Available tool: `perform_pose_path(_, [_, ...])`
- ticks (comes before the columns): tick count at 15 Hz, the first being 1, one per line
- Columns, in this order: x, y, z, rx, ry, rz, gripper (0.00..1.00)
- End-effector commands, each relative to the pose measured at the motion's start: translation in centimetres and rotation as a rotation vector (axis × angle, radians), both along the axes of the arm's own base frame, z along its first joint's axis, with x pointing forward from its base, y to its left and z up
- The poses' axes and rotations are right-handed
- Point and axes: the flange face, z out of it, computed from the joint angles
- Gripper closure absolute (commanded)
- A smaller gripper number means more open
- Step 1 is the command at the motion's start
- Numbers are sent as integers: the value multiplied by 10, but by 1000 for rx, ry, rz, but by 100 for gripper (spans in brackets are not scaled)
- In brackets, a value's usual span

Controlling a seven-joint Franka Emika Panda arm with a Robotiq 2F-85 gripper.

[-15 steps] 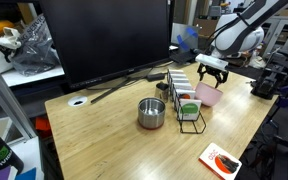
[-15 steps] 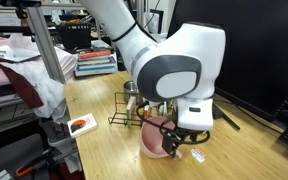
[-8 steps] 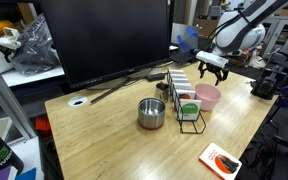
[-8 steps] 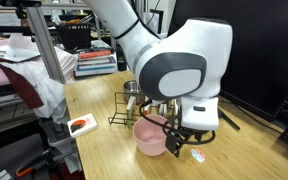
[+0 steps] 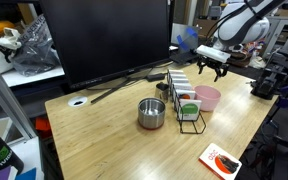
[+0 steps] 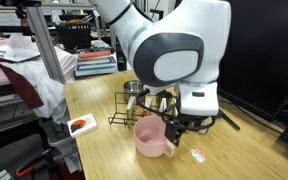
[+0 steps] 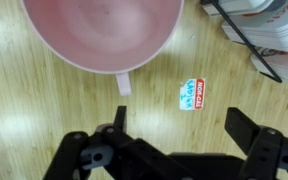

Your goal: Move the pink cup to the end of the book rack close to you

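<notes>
My gripper has one finger nearer the cup's handle below its rim, so it will first shift left in the wrist view onto that handle to get down to the pink cup point(image 5: 208, 97).
The pink cup point(image 5: 208, 97) stands upright on the wooden table beside the near end of the black wire book rack point(image 5: 187, 112). It also shows in an exterior view point(image 6: 152, 139) and at the top of the wrist view point(image 7: 102, 33), handle pointing toward the camera. The rack point(image 6: 126, 107) holds several books. My gripper point(image 5: 212, 70) is open and empty, off to the handle side of the cup; it also shows in an exterior view point(image 6: 191, 125). In the wrist view its fingers point(image 7: 180, 140) spread wide over bare wood below the cup.
A metal pot point(image 5: 151, 113) sits left of the rack. A red-and-white book point(image 5: 220, 159) lies near the table's front corner. A small sticker point(image 7: 191, 94) lies on the wood by the cup. A large monitor point(image 5: 104, 40) stands behind.
The gripper has risen straight up away from the cup. The cup stays standing on the table by the rack.
</notes>
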Motion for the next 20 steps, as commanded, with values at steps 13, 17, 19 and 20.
perform_pose_path(13, [-8,11,-48,15,96,10,0])
perform_pose_path(17, [-7,10,-56,25,99,-22,34])
perform_pose_path(19, [-6,11,-58,30,103,-26,48])
perform_pose_path(20, [-5,11,-60,31,106,-26,54])
